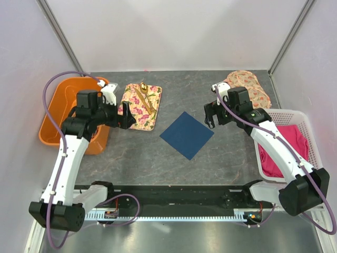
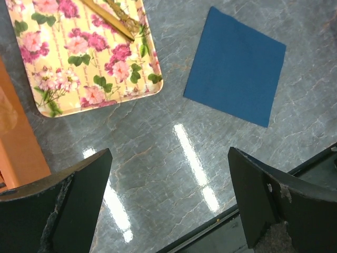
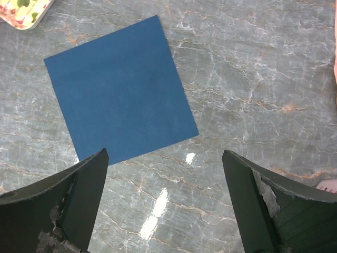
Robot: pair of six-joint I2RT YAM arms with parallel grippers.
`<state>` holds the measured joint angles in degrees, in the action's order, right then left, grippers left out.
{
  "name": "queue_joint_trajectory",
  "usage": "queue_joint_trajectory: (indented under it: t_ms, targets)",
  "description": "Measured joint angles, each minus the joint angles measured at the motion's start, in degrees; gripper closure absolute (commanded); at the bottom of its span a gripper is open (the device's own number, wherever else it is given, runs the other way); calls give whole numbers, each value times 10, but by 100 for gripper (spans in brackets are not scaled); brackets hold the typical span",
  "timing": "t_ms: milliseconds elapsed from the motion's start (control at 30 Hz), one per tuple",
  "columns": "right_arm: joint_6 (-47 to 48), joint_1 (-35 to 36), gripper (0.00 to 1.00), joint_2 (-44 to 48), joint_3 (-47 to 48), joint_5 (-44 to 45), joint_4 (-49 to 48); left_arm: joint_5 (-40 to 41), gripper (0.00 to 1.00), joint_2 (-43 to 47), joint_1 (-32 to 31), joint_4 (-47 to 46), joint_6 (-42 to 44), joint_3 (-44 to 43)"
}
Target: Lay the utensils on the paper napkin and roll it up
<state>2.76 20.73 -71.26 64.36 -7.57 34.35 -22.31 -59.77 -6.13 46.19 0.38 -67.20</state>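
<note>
My left gripper moves outward and down onto the gold knife's handle [image 1: 147, 106] next, as it lies to the gripper's right in the top view and the napkin [image 1: 186, 134] is bare.
The gold utensils [image 1: 145, 96] lie on the floral tray [image 1: 138, 117] at the back left; their handle ends show in the left wrist view [image 2: 113, 18]. The navy paper napkin [image 1: 186, 134] lies flat and bare on the table's middle, turned like a diamond. It also shows in the left wrist view [image 2: 236, 64] and the right wrist view [image 3: 120, 88]. My left gripper [image 1: 125, 116] is open and empty, hovering at the tray's near left side. My right gripper [image 1: 211, 116] is open and empty, just right of the napkin's right corner.
An orange bin [image 1: 63, 113] stands at the far left behind the left arm. A white basket [image 1: 305, 118] with pink cloth [image 1: 284, 147] sits at the right. A floral cloth [image 1: 247, 84] lies at the back right. The arms' base rail runs along the near edge.
</note>
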Motion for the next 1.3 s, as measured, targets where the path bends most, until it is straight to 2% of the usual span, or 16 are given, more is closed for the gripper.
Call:
queue_joint_trajectory:
  t_ms: [467,533,633,767,833,1067,1300]
  targets:
    - [7,0,2,-1,-1,-35,0,133,0,-191,-66,-45,-45,-144]
    - [7,0,2,-3,-1,-39,-1,166,4,-219,-79,-58,-52,-164]
    - [7,0,2,-11,-1,-42,0,219,12,-270,-101,-75,-69,-195]
    - [7,0,2,-25,-1,-40,-1,280,40,-335,-111,-88,-113,-206]
    - [7,-1,2,-30,-1,-40,0,300,47,-369,-111,-87,-134,-208]
    - [6,-7,2,-39,-1,-45,-3,333,44,-469,-112,-87,-177,-230]
    - [2,-10,2,-52,-2,-47,-6,344,44,-548,-113,-94,-212,-300]
